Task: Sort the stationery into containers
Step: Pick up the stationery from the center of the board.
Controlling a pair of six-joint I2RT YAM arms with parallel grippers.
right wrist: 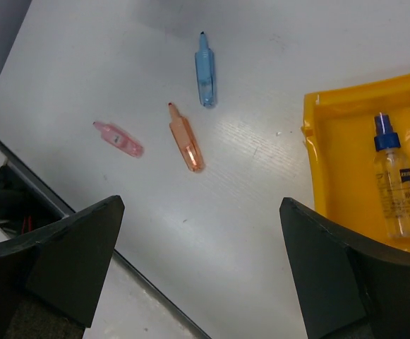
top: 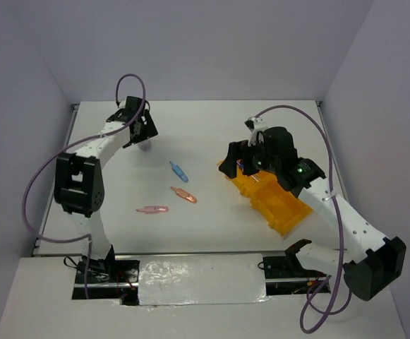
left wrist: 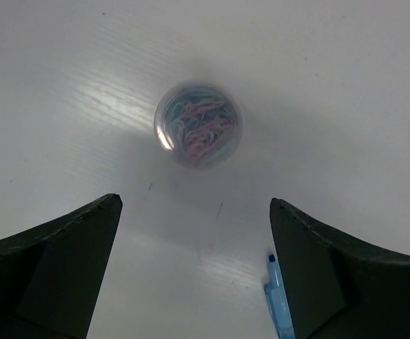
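Note:
My left gripper lowers its open fingers around the round sides of the greyish clear cup (top: 145, 145) (left wrist: 198, 126) next.
A greyish clear round cup (left wrist: 198, 126) full of coloured clips stands on the white table, just ahead of my left gripper (left wrist: 194, 202), which is open and empty above it; from above the cup (top: 145, 147) shows at the far left under that gripper (top: 141, 134). A blue pen-like piece (right wrist: 205, 67), a salmon piece (right wrist: 186, 138) and a pink piece (right wrist: 118, 139) lie mid-table. The orange-yellow tray (right wrist: 339, 155) holds a tiny blue-capped bottle (right wrist: 396, 187). My right gripper (right wrist: 201, 205) is open and empty, above the table beside the tray's left end. The tape ring is out of view.
From above, the tray (top: 282, 208) lies slantwise at the right, partly under my right arm (top: 282, 159). The table's near edge (right wrist: 85, 219) shows as a dark line below the pens. The blue piece's tip (left wrist: 279, 300) shows beside my left gripper's right finger.

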